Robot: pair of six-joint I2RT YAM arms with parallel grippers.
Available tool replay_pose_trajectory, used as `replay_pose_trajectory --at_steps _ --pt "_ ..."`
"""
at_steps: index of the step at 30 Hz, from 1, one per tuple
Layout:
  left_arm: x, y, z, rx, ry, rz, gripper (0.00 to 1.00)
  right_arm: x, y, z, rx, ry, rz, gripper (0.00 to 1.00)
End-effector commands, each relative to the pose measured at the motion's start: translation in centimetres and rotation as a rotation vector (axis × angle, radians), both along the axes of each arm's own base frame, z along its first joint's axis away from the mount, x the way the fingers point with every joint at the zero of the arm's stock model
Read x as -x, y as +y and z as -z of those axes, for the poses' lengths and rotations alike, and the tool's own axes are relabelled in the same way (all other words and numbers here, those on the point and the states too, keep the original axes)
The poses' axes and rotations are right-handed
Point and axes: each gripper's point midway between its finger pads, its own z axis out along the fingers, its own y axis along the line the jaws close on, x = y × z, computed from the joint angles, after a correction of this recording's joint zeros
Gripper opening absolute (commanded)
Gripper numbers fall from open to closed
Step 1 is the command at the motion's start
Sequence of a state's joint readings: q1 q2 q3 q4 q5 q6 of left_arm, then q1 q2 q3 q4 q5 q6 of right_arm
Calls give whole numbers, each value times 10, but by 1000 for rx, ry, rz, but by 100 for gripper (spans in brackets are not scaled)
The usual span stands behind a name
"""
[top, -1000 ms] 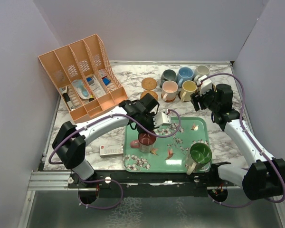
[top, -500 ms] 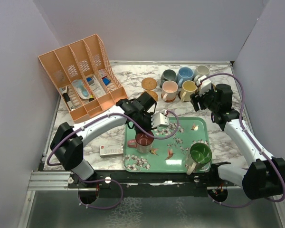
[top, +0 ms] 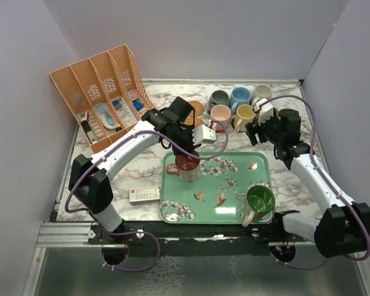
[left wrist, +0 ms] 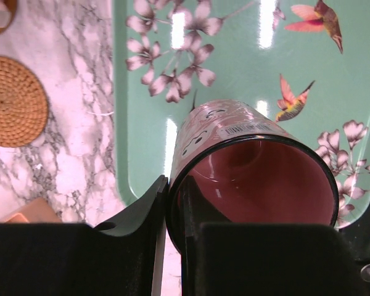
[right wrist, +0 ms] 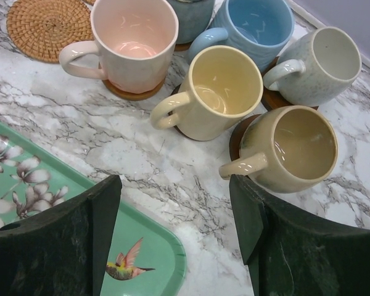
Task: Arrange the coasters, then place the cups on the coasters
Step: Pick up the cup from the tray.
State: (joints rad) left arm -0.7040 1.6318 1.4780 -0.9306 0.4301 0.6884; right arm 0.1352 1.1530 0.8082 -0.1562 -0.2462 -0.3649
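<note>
My left gripper is holding the dark red cup (top: 187, 165) and will next carry it outward off the tray and lower it onto the near woven coaster (top: 198, 121) to let it go, because that coaster is bare.
My left gripper (top: 190, 154) (left wrist: 172, 192) is shut on the rim of the dark red cup (top: 187, 165) (left wrist: 253, 166), holding it over the far left corner of the green floral tray (top: 246, 179). Two woven coasters (left wrist: 12, 102) (top: 194, 108) lie bare on the marble beyond it. My right gripper (top: 257, 129) (right wrist: 176, 197) stands open and holds nothing, just short of the tan cup (right wrist: 296, 148). The pink (right wrist: 135, 43), yellow (right wrist: 219, 92), blue (right wrist: 259, 24) and speckled cream (right wrist: 320, 65) cups sit on dark coasters (right wrist: 132, 94). A grey cup (top: 219, 98) stands at the back. The green cup (top: 259, 200) stands on the tray.
An orange slotted desk organizer (top: 105, 105) with small items lies at the back left. A small white box (top: 143, 195) lies left of the tray. Grey walls close in the table on three sides.
My left arm has carried the dark red cup from the tray's left middle toward its far left corner. The right gripper's jaws have spread slightly wider; that arm has barely moved.
</note>
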Motion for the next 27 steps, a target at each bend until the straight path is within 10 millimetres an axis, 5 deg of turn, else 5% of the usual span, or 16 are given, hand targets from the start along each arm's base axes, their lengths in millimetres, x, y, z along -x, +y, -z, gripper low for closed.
replay_pose_trajectory --at_steps 1,6,18,27 --pt "-19 -8 -32 105 -34 13 0 -3 2 0 -5 -13 -22 72" --pt "-62 1 -58 151 -90 -83 0 -3 2 1 -3 -10 -19 73" --pt "-161 22 -84 189 -201 -217 0 -4 2 4 2 -2 -19 73" --pt "-188 16 -82 234 -159 -287 0 11 25 -5 -50 14 -156 73"
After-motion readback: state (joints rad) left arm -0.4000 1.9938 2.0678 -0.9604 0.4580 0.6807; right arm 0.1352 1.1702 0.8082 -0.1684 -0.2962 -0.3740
